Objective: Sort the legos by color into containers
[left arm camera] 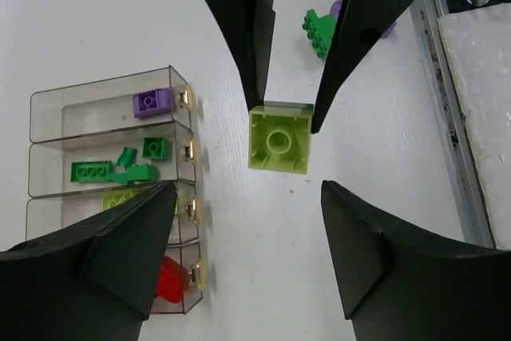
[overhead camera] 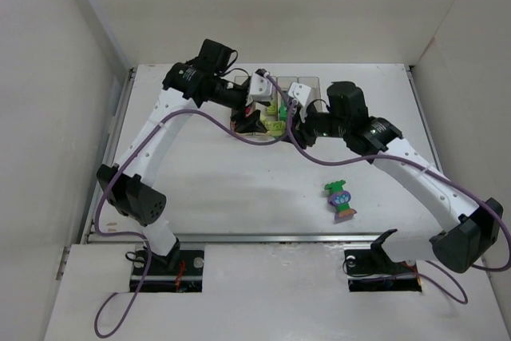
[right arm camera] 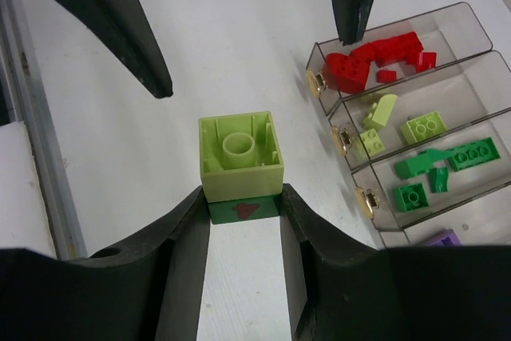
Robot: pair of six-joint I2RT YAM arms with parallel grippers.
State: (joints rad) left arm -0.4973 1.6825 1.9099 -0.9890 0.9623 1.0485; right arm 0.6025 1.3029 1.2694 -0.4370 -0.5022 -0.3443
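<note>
Green legos are already in one container, so my right gripper will next move outward over that green-lego container point(overhead camera: 284, 109), turn its fingers down and let go of the green lego.
My right gripper point(right arm camera: 243, 201) is shut on a small green lego point(right arm camera: 243, 210) that has a lime-yellow lego point(right arm camera: 239, 149) stuck onto it, held above the table. My left gripper point(left arm camera: 247, 189) is open and faces that stack from the other side, its fingertips point(right arm camera: 152, 77) apart from it and holding nothing. The lime-yellow lego point(left arm camera: 279, 140) shows between the right fingers in the left wrist view. The containers point(right arm camera: 447, 77) stand in a row beside both grippers, holding red, lime, green and purple legos. A green and purple clump point(overhead camera: 341, 200) lies on the table.
The containers point(left arm camera: 80, 133) have yellowish tabs point(left arm camera: 190, 153) facing the grippers. A metal rail point(left arm camera: 451, 117) runs along the table's near edge. White walls close in the table on the left, back and right.
</note>
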